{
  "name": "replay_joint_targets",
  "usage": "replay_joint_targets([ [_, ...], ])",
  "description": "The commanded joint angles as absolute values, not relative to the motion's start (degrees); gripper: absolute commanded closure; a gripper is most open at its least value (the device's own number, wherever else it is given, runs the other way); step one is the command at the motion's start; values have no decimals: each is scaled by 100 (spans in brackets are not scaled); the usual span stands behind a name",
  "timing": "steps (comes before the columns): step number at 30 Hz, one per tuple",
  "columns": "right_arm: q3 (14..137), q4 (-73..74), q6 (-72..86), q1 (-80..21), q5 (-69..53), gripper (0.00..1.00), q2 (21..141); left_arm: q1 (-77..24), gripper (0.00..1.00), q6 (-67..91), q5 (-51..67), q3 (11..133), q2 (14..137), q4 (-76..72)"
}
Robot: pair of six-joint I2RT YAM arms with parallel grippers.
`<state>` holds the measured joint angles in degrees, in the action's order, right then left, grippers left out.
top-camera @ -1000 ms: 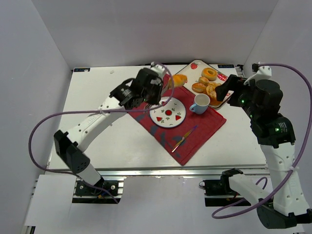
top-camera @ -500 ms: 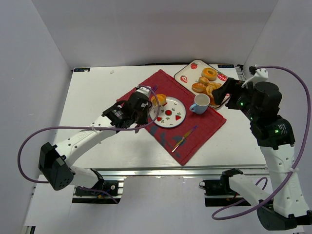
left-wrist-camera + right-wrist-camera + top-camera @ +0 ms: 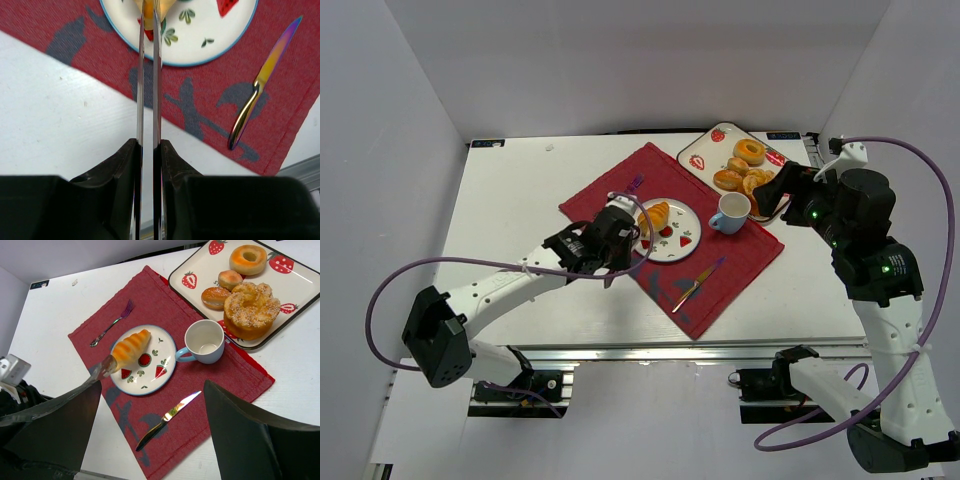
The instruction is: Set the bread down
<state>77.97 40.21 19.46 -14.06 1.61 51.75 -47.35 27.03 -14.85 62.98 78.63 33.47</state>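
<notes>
I will next let the tongs spread to free the croissant, then move my left gripper to the left in the top view, lower the tongs and let them go, because the croissant (image 3: 658,213) is on the plate and the table is bare that way.
The bread, a golden-orange croissant (image 3: 658,213), lies on the left part of the small white fruit-print plate (image 3: 692,228); it also shows in the right wrist view (image 3: 131,346). My left gripper (image 3: 610,240) is shut on thin metal tongs (image 3: 147,75). The tong tips reach the croissant's near end (image 3: 165,4) over the plate (image 3: 210,30); I cannot tell whether they still pinch it. My right gripper (image 3: 775,195) is open and empty, up over the near edge of the tray, its jaws wide apart (image 3: 153,385).
A red placemat (image 3: 740,265) holds the plate, a light-blue cup (image 3: 730,212), a knife (image 3: 695,285) and a fork (image 3: 111,324). A strawberry-print tray (image 3: 695,160) at the back right holds a ring donut (image 3: 750,151) and glazed pastries (image 3: 250,310).
My left arm has carried the croissant in the tongs from beside the tray to the plate and drawn back toward the near left. The right arm has barely moved.
</notes>
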Motion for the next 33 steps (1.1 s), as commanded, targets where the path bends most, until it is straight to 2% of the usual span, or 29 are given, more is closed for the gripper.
replay_joint_targets([
  [1,7893,3894,1986,-1424,167,11,5124,-4869,100,2847,-1521,6188,7717,3322],
  [3,7858,3867,1995,-1424,176,10,5124,-4895,100,2883,-1477,6153,7682,3340],
  [6,7831,3832,2039,-1433,141,11,5142,-4957,76,2883,-1494,6179,7708,3454],
  [7,7840,3823,2039,-1424,132,11,5142,-4992,63,2874,-1529,6222,7708,3541],
  [10,7822,3788,2065,-1433,123,11,5150,-5027,53,2874,-1617,6328,7717,3647],
  [17,7787,3753,2101,-1433,79,11,5150,-5054,47,2892,-1801,6521,7699,3832],
  [21,7787,3753,2083,-1433,53,11,5168,-5071,49,2953,-2091,6881,7620,4235],
  [25,7796,3718,2065,-1433,53,11,5194,-5071,50,3435,-2960,7163,7226,4815],
  [29,7787,3613,2118,-1441,-167,11,5299,-5071,51,4819,-4249,6918,6751,5535],
  [33,7945,3437,2127,-1520,-211,11,5633,-4984,52,6220,-4711,5989,6793,5942],
])
